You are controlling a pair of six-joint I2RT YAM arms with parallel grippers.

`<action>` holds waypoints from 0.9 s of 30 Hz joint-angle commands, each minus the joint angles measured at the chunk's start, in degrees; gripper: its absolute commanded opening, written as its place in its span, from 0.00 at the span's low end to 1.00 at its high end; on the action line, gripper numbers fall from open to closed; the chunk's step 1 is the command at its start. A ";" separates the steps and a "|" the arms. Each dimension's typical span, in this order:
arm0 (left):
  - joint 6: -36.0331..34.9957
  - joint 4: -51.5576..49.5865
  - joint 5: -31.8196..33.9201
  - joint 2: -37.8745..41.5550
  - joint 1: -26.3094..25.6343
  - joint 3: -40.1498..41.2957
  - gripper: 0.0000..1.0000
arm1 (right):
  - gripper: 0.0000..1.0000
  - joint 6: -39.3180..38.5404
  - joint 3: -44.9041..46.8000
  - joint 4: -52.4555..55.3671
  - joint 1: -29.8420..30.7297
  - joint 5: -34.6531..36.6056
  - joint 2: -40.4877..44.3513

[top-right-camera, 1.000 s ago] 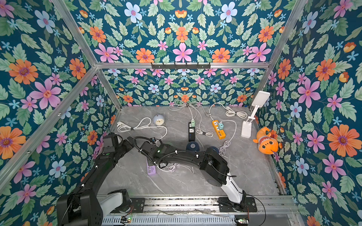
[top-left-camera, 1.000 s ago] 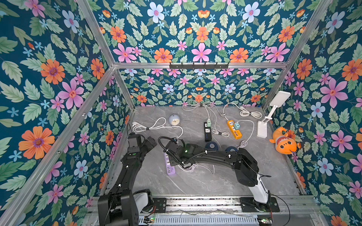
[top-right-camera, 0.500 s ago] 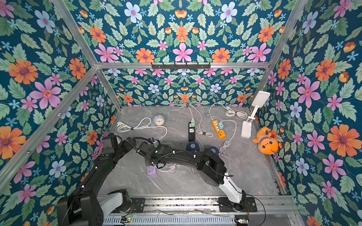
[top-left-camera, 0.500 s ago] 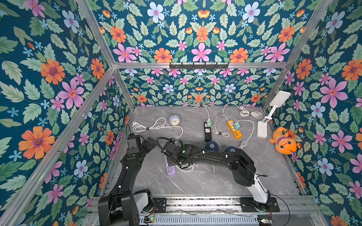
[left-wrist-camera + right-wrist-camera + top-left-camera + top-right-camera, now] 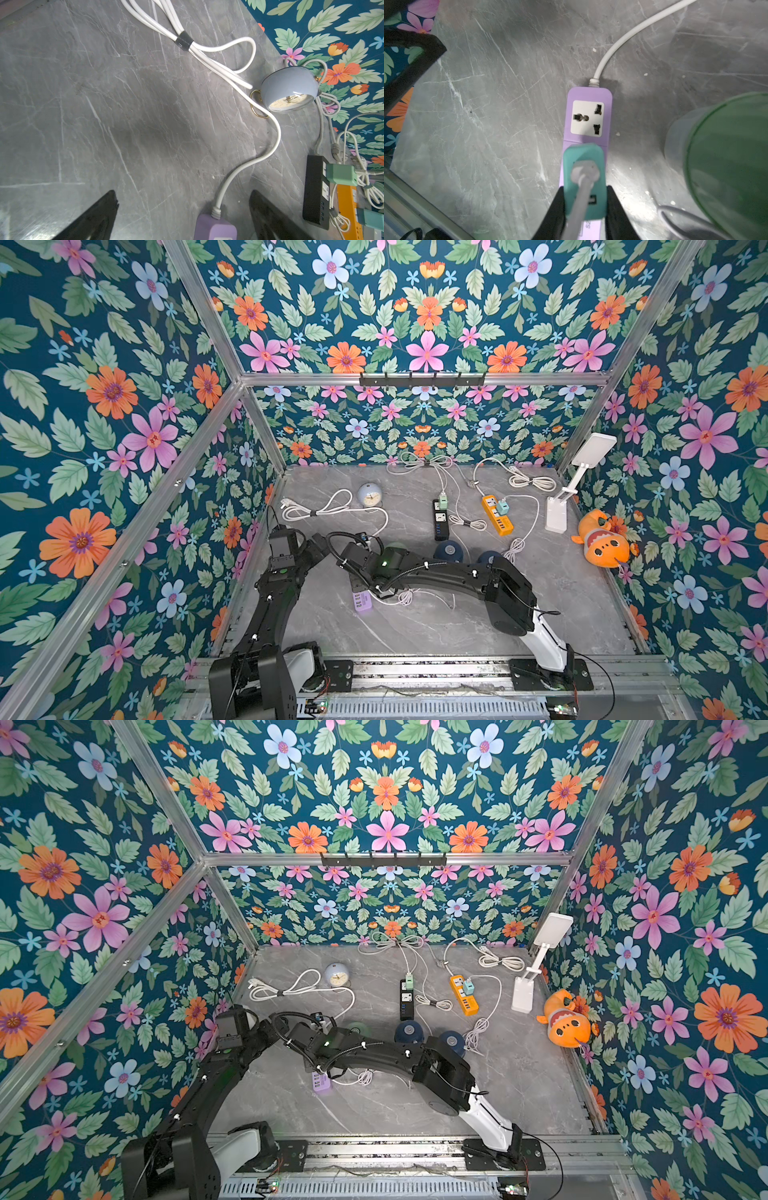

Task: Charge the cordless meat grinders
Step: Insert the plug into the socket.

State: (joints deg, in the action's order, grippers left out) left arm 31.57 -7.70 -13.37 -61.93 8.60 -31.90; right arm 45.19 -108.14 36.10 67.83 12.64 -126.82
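Note:
The robot's right gripper needs to lower the teal charger adapter (image 5: 583, 166) onto the second socket of the purple power strip next and release it, since that socket is below the gripper.
Three cordless meat grinders stand mid-table: a mint green one (image 5: 395, 549) half hidden behind my right arm, and two navy ones (image 5: 449, 551) (image 5: 488, 558). In the right wrist view the green grinder (image 5: 726, 166) is close beside the purple power strip (image 5: 588, 116). My right gripper (image 5: 585, 193) is shut on a teal charger adapter (image 5: 583, 166) with a grey cable, held over the strip's second socket; I cannot tell whether it is seated. My left gripper (image 5: 184, 199) is open, held above the table to the left of the strip.
A pale blue alarm clock (image 5: 369, 494) and a bundled white cord (image 5: 316, 510) lie at the back left. A black power strip (image 5: 440, 524), an orange one (image 5: 496, 520), a white lamp (image 5: 557, 518) and an orange plush fish (image 5: 604, 545) sit further right.
My right arm has shifted slightly to the left with the teal adapter in its grip. The left arm has hardly moved and stays open.

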 commanded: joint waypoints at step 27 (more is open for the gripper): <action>-1.25 1.38 -0.51 0.78 1.11 0.70 1.00 | 0.00 2.55 -3.59 8.64 2.52 2.34 -4.41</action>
State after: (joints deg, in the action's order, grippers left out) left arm 31.31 -7.31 -13.98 -61.45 9.28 -31.20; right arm 46.76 -111.96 40.56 70.32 16.84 -130.13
